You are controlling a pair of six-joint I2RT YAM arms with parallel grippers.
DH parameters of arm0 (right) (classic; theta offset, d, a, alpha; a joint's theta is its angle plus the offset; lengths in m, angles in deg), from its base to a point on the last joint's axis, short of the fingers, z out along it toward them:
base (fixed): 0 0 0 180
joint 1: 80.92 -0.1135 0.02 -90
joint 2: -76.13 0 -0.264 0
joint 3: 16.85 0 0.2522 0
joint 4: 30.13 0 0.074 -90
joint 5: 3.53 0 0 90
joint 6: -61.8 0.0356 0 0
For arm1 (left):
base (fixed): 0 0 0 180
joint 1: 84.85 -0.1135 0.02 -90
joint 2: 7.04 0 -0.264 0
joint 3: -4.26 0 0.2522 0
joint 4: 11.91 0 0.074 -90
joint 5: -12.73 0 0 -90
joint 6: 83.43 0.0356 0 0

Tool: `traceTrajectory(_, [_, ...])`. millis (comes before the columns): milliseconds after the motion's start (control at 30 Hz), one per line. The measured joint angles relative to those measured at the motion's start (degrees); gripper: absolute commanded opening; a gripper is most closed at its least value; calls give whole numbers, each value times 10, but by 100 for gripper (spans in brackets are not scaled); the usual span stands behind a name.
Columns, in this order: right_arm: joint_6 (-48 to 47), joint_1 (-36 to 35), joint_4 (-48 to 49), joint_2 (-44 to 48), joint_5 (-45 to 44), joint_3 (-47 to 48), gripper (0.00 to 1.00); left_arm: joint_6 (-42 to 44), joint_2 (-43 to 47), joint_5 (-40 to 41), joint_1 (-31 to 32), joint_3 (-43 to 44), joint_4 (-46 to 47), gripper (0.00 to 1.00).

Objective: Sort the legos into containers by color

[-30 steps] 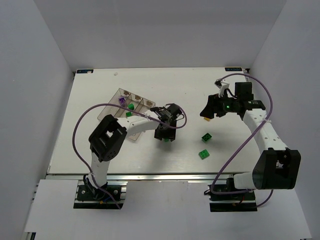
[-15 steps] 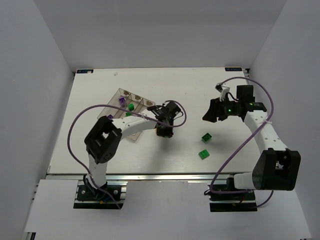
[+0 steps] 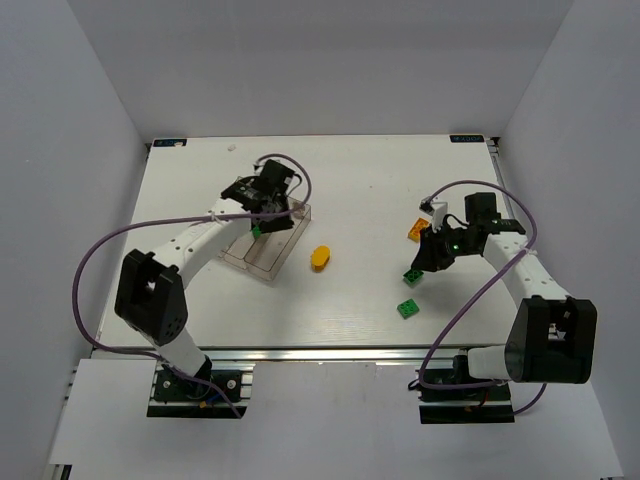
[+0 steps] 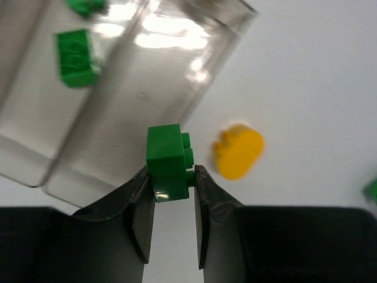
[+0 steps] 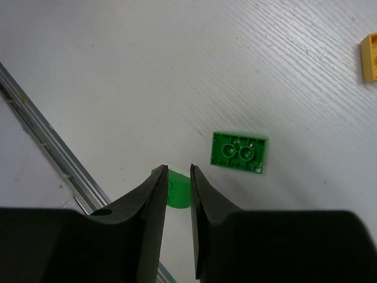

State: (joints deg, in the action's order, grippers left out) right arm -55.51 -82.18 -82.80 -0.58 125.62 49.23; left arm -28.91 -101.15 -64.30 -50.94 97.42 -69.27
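The green brick goes with my left gripper to the left in the top view next, then down over the tray's middle section (image 3: pixel 241 249) (image 4: pixel 32 121) for release, because other green bricks lie there.
My left gripper (image 3: pixel 260 218) is shut on a green brick (image 4: pixel 169 160) and holds it above the clear three-compartment tray (image 3: pixel 272 254). In the left wrist view, the tray (image 4: pixel 147 88) holds two green bricks (image 4: pixel 75 58). The yellow-orange oval (image 3: pixel 320 257) lies just right of the tray and shows in the left wrist view (image 4: pixel 238 151). My right gripper (image 3: pixel 422 262) hangs over a green brick (image 3: pixel 412 275), its jaws a narrow gap apart and empty (image 5: pixel 178 169). A second green brick (image 3: pixel 408 309) and an orange brick (image 3: pixel 414 230) lie close by. Purple bricks are hidden.
In the right wrist view a green brick (image 5: pixel 177 190) lies beyond my fingertips, an upside-down green brick (image 5: pixel 240 151) to its right, and the orange brick (image 5: pixel 369 57) at the frame edge. The table's metal front rail (image 5: pixel 41 147) runs close by.
My left arm carried the green brick from the table's middle up and left to over the tray, uncovering the yellow oval. My right gripper moved down toward the green bricks.
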Motion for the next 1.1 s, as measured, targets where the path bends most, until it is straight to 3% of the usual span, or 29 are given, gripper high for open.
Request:
traceTrajectory(200, [-13, 0, 0, 3, -26, -7, 42, 31, -10, 33, -82, -2, -21, 5])
traceTrajectory(300, [-12, 0, 1, 3, -42, -7, 53, 48, -25, 44, -104, -2, -24, 16])
traceTrajectory(367, [-11, -1, 4, 3, -52, -7, 64, 59, -37, 46, -113, -2, -24, 36])
traceTrajectory(500, [-13, -3, 12, -3, -73, -7, 66, 75, -61, 49, -128, -2, -25, 53])
traceTrajectory(633, [-12, -6, 19, -16, -94, -7, 67, 84, -70, 49, -139, -6, -27, 64])
traceTrajectory(933, [-15, -34, 31, -63, -144, -7, 70, 89, -50, 22, -147, -10, -26, 66])
traceTrajectory(1100, [-17, -63, 43, -86, -174, -7, 76, 84, 42, -28, -147, -56, -3, 67])
